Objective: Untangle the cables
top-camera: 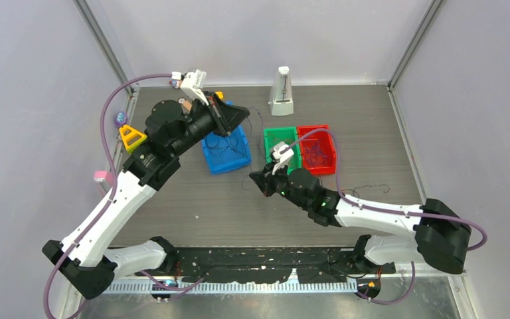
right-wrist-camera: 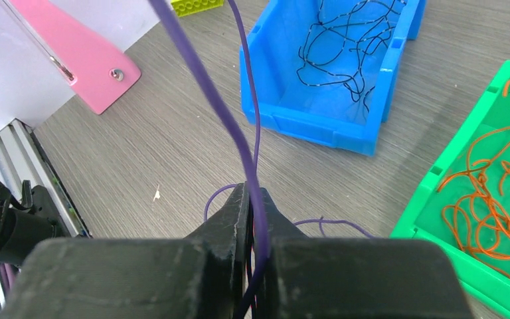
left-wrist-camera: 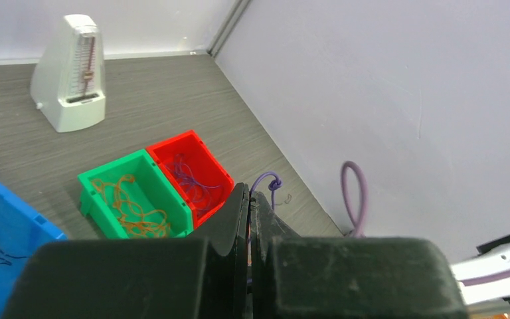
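Observation:
Purple cables are already in the red bin, so I should next move my right gripper outward, to the right in the top view, over that bin and let go there.
A thin purple cable runs in a slack curve up out of my right gripper, which is shut on it low over the table in front of the green bin. Its far end, with a small knot, comes out at the tip of my left gripper, also shut on it and raised over the blue bin. In the top view the left gripper is up and left of the right gripper. More purple cable loops lie on the table under the right gripper. Black cables lie in the blue bin, orange cables in the green bin, purple cables in the red bin.
A white metronome stands at the back. The green bin and red bin sit side by side at mid table. Loose dark cables lie at the right. A yellow triangle and a pink piece sit at the left edge.

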